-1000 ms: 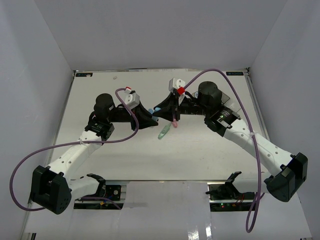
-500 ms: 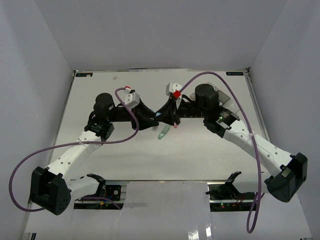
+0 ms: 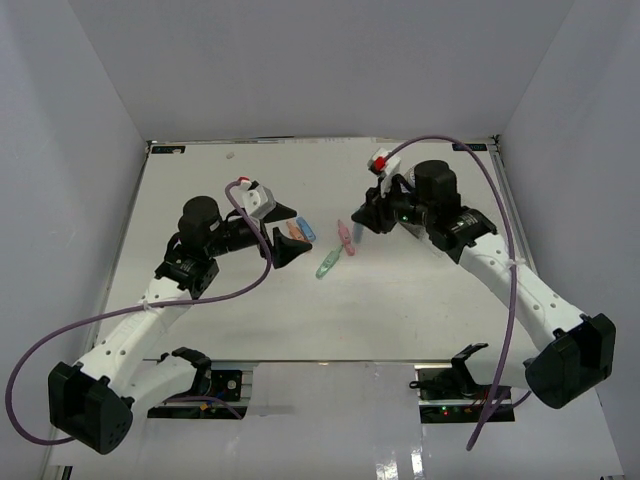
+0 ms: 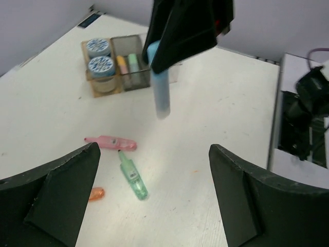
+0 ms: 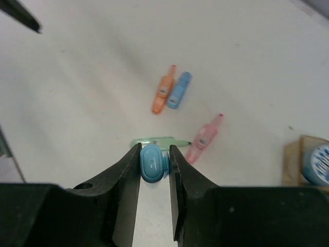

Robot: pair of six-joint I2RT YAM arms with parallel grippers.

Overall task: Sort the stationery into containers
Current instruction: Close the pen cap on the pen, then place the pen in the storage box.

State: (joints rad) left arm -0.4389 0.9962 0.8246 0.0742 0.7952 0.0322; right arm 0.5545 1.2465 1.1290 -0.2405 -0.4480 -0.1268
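Note:
I will swing my right gripper to the right in the top view next, then lower the blue piece over the yellow and green pieces [image 4: 133,62] that are already together in one container.
My right gripper [image 5: 154,154] is shut on a blue piece [image 5: 152,163] that hangs down from it above the table [image 4: 161,87]. In the top view the right gripper [image 3: 358,226] hovers by the pink piece [image 3: 345,238]. My left gripper [image 3: 287,231] is open and holds nothing, its fingers [image 4: 67,190] wide apart. On the table lie an orange piece [image 5: 163,91], another blue one [image 5: 178,90], the pink one [image 5: 204,137] and a green one [image 4: 132,176]. The containers [image 4: 105,88] hold two tubs with patterned lids [image 4: 101,65], a yellow piece [image 4: 122,64] and a green piece [image 4: 133,62].
White walls close in the table on three sides. The right arm [image 3: 480,255] covers the containers in the top view. Purple cables [image 3: 130,310] trail from both arms. A mounting plate with electronics [image 4: 303,118] sits at the table's near edge.
The left gripper opened and let go of the blue piece, which stays in the right gripper. Both arms pulled apart, left to the left, right to the right.

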